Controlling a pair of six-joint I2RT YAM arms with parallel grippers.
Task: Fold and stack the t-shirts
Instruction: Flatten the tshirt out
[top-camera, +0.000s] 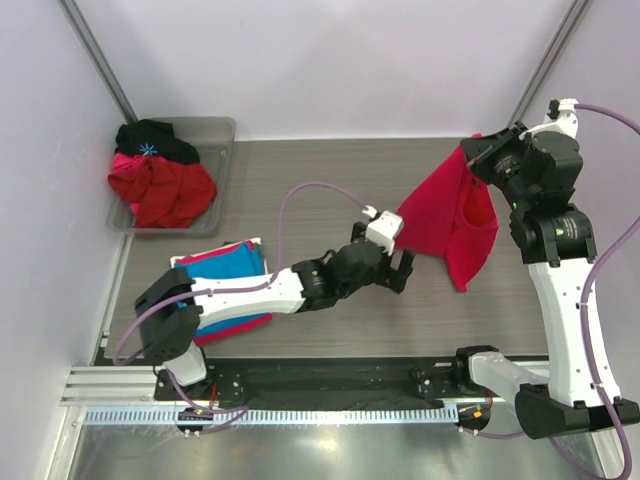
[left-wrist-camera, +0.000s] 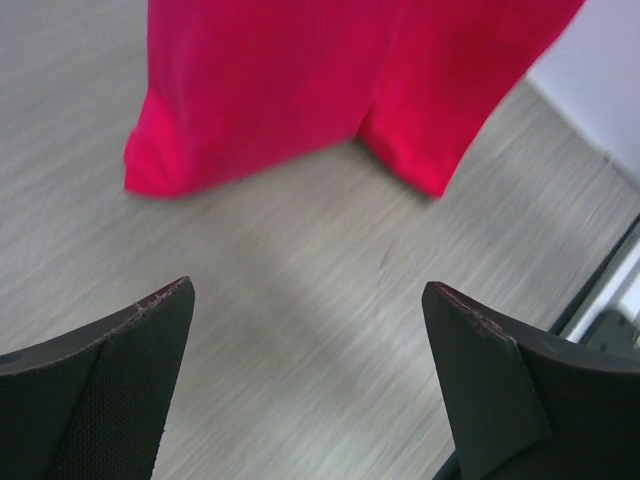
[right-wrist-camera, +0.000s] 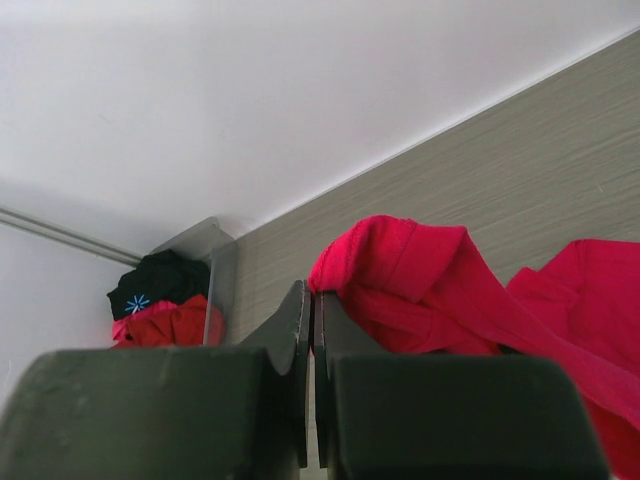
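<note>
My right gripper needs to swing toward the bin and down next, to release the shirt on bare tabletop. The bare tabletop is below, to the gripper's left in the top view.
A crimson-pink t-shirt (top-camera: 445, 220) hangs in the air over the right half of the table. My right gripper (top-camera: 478, 155) is shut on its top edge; in the right wrist view the cloth (right-wrist-camera: 420, 280) bunches beside the pinched jaws (right-wrist-camera: 313, 292). My left gripper (top-camera: 398, 272) hovers low by the shirt's lower left hem, open and holding nothing. The left wrist view shows its gripper (left-wrist-camera: 305, 290) over bare table, with the shirt's hem (left-wrist-camera: 300, 90) hanging ahead of it. A folded blue t-shirt (top-camera: 225, 268) lies on a folded pink-red one (top-camera: 240, 323) at the left, partly hidden by the left arm.
A clear bin (top-camera: 222, 130) at the back left holds red and black clothes (top-camera: 160, 185); it also shows in the right wrist view as a bin (right-wrist-camera: 215, 260). White walls close the back and sides. A metal rail (top-camera: 300, 410) runs along the near edge.
</note>
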